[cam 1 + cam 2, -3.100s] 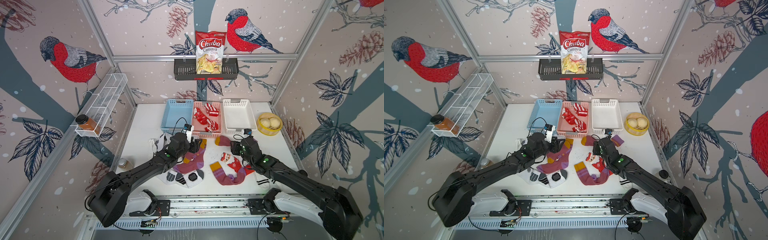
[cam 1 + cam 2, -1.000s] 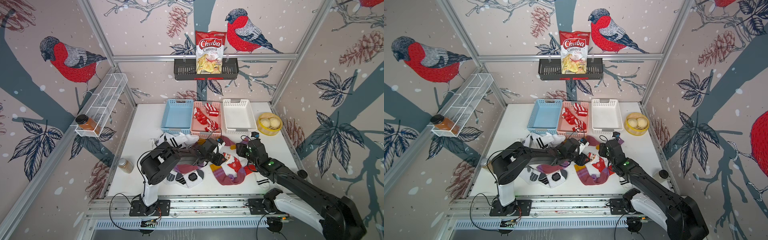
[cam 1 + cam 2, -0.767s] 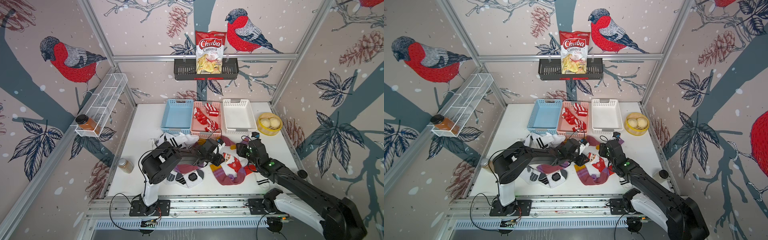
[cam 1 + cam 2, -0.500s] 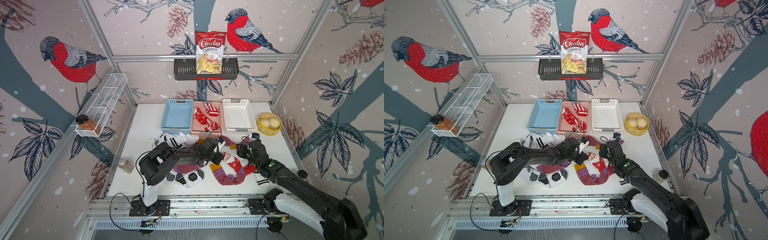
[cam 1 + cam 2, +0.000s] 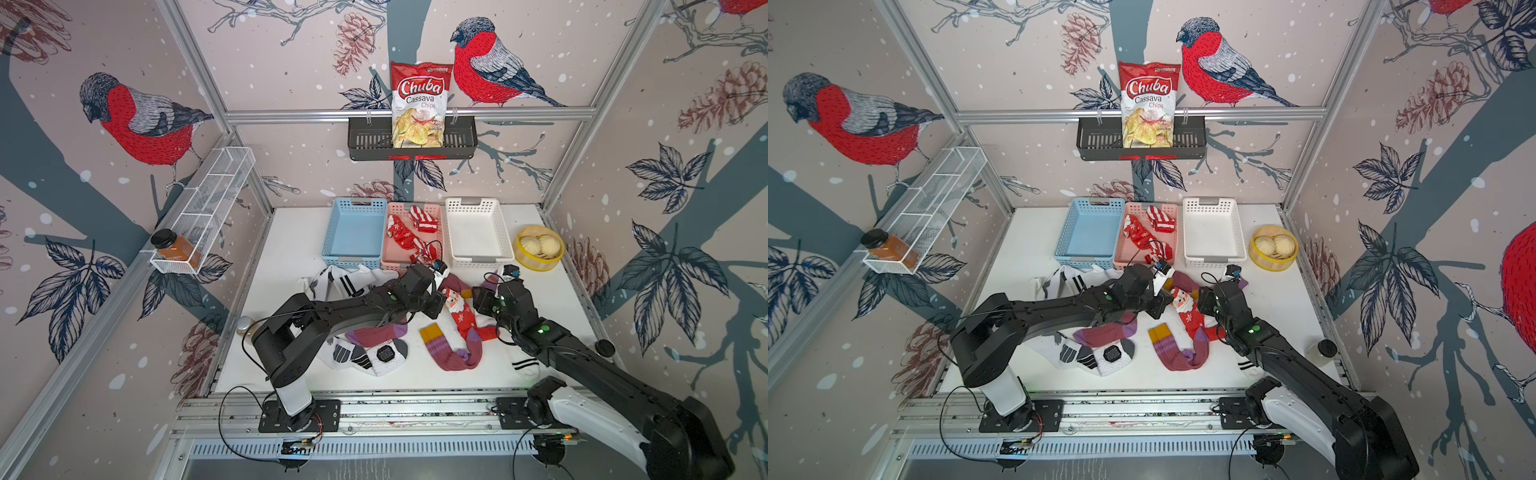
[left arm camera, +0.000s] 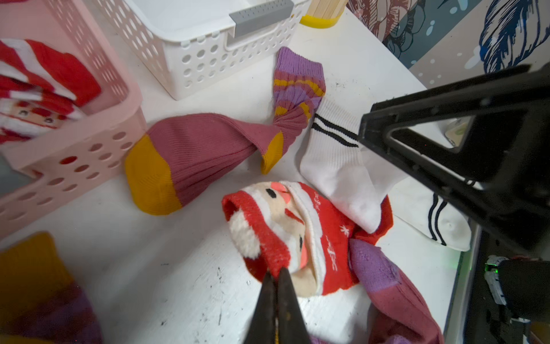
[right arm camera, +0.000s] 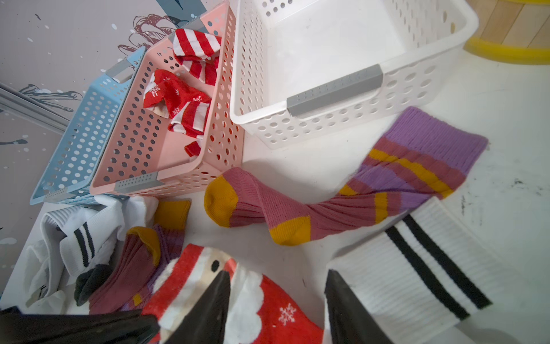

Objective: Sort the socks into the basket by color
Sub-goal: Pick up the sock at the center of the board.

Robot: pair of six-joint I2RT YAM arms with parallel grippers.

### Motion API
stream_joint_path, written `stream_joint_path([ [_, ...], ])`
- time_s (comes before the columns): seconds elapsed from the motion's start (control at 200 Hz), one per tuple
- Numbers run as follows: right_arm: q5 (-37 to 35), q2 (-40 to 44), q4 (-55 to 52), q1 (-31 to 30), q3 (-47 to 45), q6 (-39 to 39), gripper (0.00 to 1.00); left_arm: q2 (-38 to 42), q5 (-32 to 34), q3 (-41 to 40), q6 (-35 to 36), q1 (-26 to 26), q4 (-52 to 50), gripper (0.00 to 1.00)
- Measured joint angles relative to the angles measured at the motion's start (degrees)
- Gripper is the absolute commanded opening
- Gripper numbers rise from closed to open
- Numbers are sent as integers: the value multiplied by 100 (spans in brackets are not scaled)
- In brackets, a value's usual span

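My left gripper will next lift the Santa-patterned sock and swing outward to the pink basket point(image 5: 399, 264) of matching red socks. It will then lower the sock inside and let go.
My left gripper point(image 6: 275, 272) is shut on the red edge of a Santa-patterned red sock point(image 6: 321, 238) lying mid-table point(image 5: 457, 305). My right gripper point(image 7: 276, 277) hangs open just right of it, one finger over the Santa sock point(image 7: 262, 303), the other beside a white black-striped sock point(image 7: 416, 274). Maroon-purple socks with mustard cuffs lie nearby point(image 5: 453, 353) point(image 7: 327, 205). More white socks lie at the left point(image 5: 345, 280) point(image 5: 365, 353). At the back stand a blue basket point(image 5: 353, 232), a pink basket point(image 5: 399, 264) holding red-and-white socks point(image 5: 409, 237), and a white basket point(image 5: 476, 232).
A yellow steamer with buns point(image 5: 539, 247) stands right of the white basket. A small jar point(image 5: 245, 326) sits at the table's left edge and a dark-capped bottle point(image 5: 604, 347) at the right edge. A wire shelf point(image 5: 208, 208) hangs on the left wall.
My left gripper's jaws have shut on the Santa sock's edge. My left arm has moved across and down, my right arm has stayed almost where it was, and the sock still lies on the table.
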State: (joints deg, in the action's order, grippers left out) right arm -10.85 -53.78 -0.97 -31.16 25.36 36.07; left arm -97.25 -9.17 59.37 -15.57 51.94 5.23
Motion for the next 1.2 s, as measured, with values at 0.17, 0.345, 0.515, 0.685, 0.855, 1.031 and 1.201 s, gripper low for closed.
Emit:
stream_joint_path([
  [0.17,37,-57,46,7,0,-2,54,407,302,162,157,-55,-273,2],
  [0.345,57,-55,48,15,-4,-2,54,662,603,382,210,-240,-520,1],
  [0.515,66,-46,55,33,-52,0,54,968,866,605,356,-422,-723,1],
  [0.685,98,-107,103,35,-94,2,54,1213,1088,866,487,-693,-743,1],
  [0.855,188,-208,184,35,-96,7,54,1279,1285,1235,686,-883,-848,1],
  [1.031,240,-238,225,33,-98,24,53,1252,1574,1556,968,-1102,-837,1],
  [1.201,299,-186,264,-24,-160,48,53,1034,1672,1650,1132,-1473,-632,1],
])
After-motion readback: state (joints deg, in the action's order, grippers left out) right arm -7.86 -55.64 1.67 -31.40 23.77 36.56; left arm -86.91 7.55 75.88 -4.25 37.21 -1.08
